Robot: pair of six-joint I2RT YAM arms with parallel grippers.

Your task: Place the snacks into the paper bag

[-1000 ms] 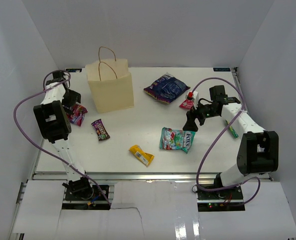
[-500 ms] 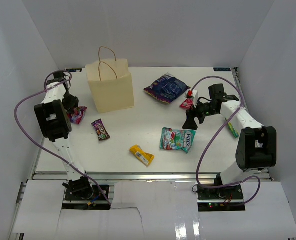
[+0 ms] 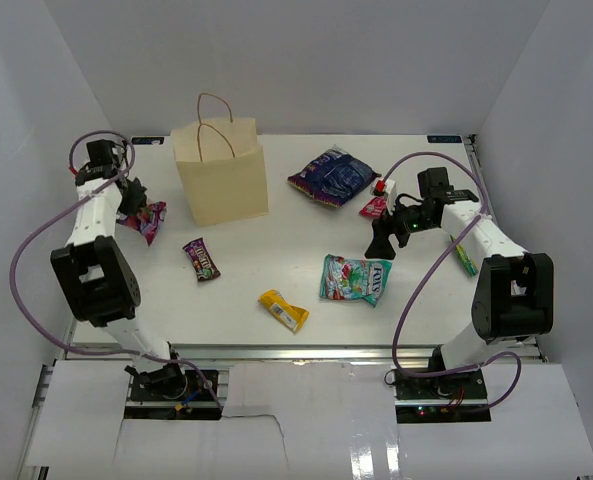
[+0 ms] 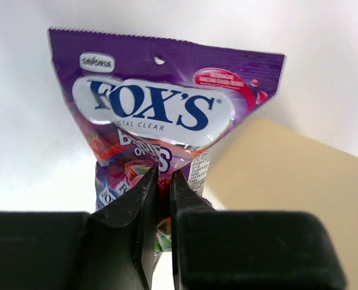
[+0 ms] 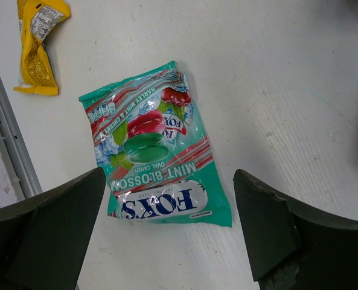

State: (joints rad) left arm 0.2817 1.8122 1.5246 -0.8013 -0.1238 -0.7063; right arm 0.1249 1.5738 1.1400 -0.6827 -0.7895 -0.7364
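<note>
I will lift my left gripper, move it to the right in the top view over the paper bag's open top, lower it and release, because the paper bag (image 3: 223,175) stands upright.
My left gripper (image 4: 164,181) is shut on the lower part of a purple Fox's candy bag (image 4: 160,109), one of the snacks, and the bag stands up beyond the fingers. From above, that gripper (image 3: 134,205) and the purple bag (image 3: 146,218) are left of the cream paper bag (image 3: 223,175), which stands upright at the back. My right gripper (image 5: 169,223) is open above the table, with a teal-green candy bag (image 5: 157,160) lying flat just beyond its fingertips. The yellow bar (image 3: 284,310) and the dark purple bar (image 3: 202,259) lie in the middle.
A large blue-purple bag (image 3: 333,176) lies at the back, right of the paper bag. A small red-pink pouch (image 3: 375,207) sits beside my right wrist. A green-yellow packet (image 3: 465,260) lies near the right edge. White walls close in three sides.
My left gripper has shut on the purple candy bag and lifted it. The right gripper has shifted only slightly and stays open.
</note>
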